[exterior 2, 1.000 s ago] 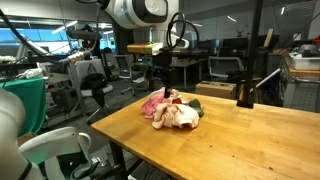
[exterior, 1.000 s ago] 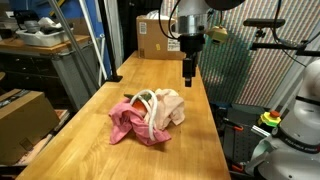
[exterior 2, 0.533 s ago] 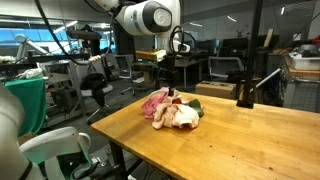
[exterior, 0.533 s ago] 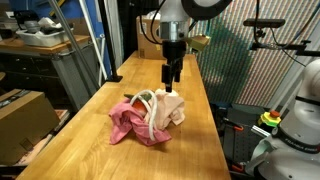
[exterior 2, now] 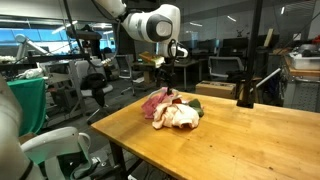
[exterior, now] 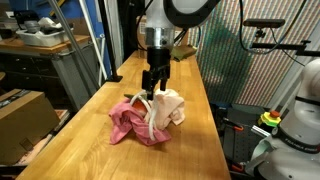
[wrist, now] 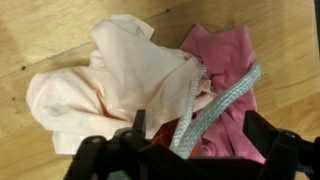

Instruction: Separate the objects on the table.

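My gripper is open, and I will lower it onto the grey woven strap where the strap runs between my fingers, because the strap is uncovered on top of both cloths.
A heap of things lies on the wooden table (exterior: 200, 140). It holds a cream cloth (exterior: 170, 107), a pink cloth (exterior: 127, 123) and a grey woven strap (wrist: 215, 105). The wrist view shows the cream cloth (wrist: 105, 75) at left and the pink cloth (wrist: 228, 55) at right, with something orange-red under the strap. A green thing (exterior 2: 197, 106) shows at the heap's edge. My gripper (exterior: 150, 90) hangs just above the heap (exterior 2: 172, 110), open and empty. Its fingers (wrist: 262, 130) straddle the strap and pink cloth.
A cardboard box (exterior: 152, 38) stands at the table's far end. A black post on a base (exterior 2: 245, 95) stands on the table near the heap. Workbenches, chairs and another robot (exterior: 295, 120) surround the table.
My gripper has moved from beside the heap to above it. The heap has not moved.
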